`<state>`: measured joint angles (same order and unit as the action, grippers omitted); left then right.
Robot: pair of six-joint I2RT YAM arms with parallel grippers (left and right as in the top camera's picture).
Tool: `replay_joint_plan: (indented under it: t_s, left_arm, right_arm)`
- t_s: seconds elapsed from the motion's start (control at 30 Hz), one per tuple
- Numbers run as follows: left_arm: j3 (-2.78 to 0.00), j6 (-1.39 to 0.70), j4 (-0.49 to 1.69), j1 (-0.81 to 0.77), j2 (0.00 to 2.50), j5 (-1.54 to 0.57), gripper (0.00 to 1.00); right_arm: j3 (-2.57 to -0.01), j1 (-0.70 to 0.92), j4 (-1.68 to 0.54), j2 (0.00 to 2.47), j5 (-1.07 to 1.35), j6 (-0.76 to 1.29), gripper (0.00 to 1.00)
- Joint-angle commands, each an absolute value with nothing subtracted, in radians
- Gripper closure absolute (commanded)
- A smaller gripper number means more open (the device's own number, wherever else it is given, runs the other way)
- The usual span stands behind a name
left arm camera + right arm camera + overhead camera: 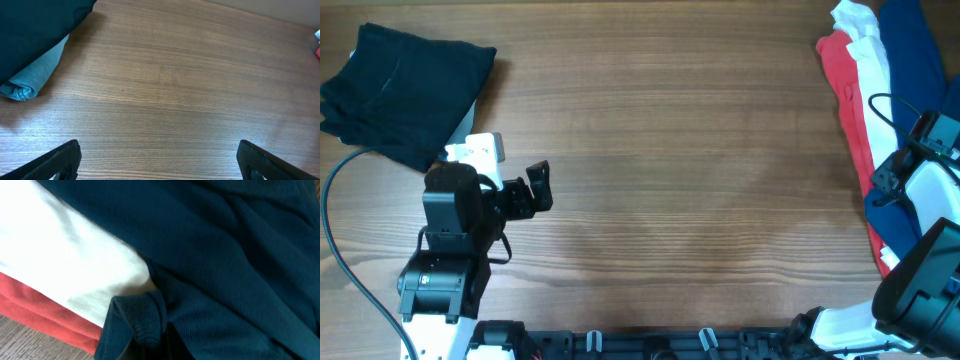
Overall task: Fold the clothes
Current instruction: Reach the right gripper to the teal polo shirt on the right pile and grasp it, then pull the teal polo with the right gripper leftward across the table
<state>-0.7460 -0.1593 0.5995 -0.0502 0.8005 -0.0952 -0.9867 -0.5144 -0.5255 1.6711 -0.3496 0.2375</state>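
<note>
The wood between the arms is bare, so my right gripper will next lift the blue fold (891, 215) (141, 314) and pull it off the heap, over the middle of the table.
A heap of clothes lies at the table's right edge: a red T-shirt (844, 88), a white T-shirt (868, 48) and a deep-blue shirt (916, 50) on top. My right gripper (888, 182) is down on that heap, shut on a bunched fold of the blue shirt (142, 320); its fingertips show at the bottom edge of the right wrist view, pinching the cloth. White cloth (60, 255) and red cloth (35, 315) lie under the blue. My left gripper (536, 190) hovers open over bare wood, its fingers (57, 161) wide apart with nothing between them.
A folded dark garment (400, 85) rests at the back left corner, seen with a grey-blue rolled edge (30, 82) in the left wrist view. The wooden table (670, 170) stretches between the two arms. A black cable (340, 250) loops by the left arm.
</note>
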Motion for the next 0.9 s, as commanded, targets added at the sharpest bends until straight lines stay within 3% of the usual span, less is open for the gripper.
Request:
replay_joint_plan:
  t_s: [0.0, 0.1, 0.37, 0.63, 0.87]
  left_arm:
    - [-0.763, -0.165, 0.596, -0.043, 0.801, -0.085, 0.00]
    - [-0.763, -0.165, 0.595, -0.043, 0.801, -0.085, 0.00]
    - [-0.763, -0.165, 0.586, -0.043, 0.801, -0.085, 0.00]
    - [-0.763, -0.165, 0.561, -0.043, 0.801, -0.085, 0.00]
    - [-0.763, -0.165, 0.561, -0.043, 0.801, -0.086, 0.00]
  right_arm:
    - [-1.060, -0.516, -0.553, 1.595, -0.370, 0.235, 0.96]
    - [-1.148, -0.514, -0.607, 1.504, -0.345, 0.211, 0.96]
    - [-1.354, -0.435, -0.750, 1.258, 0.048, 0.009, 0.96]
    - [-1.361, -0.112, -0.859, 1.060, 0.208, -0.082, 0.96]
    - [-1.360, 0.165, -0.852, 1.085, 0.279, -0.041, 0.96]
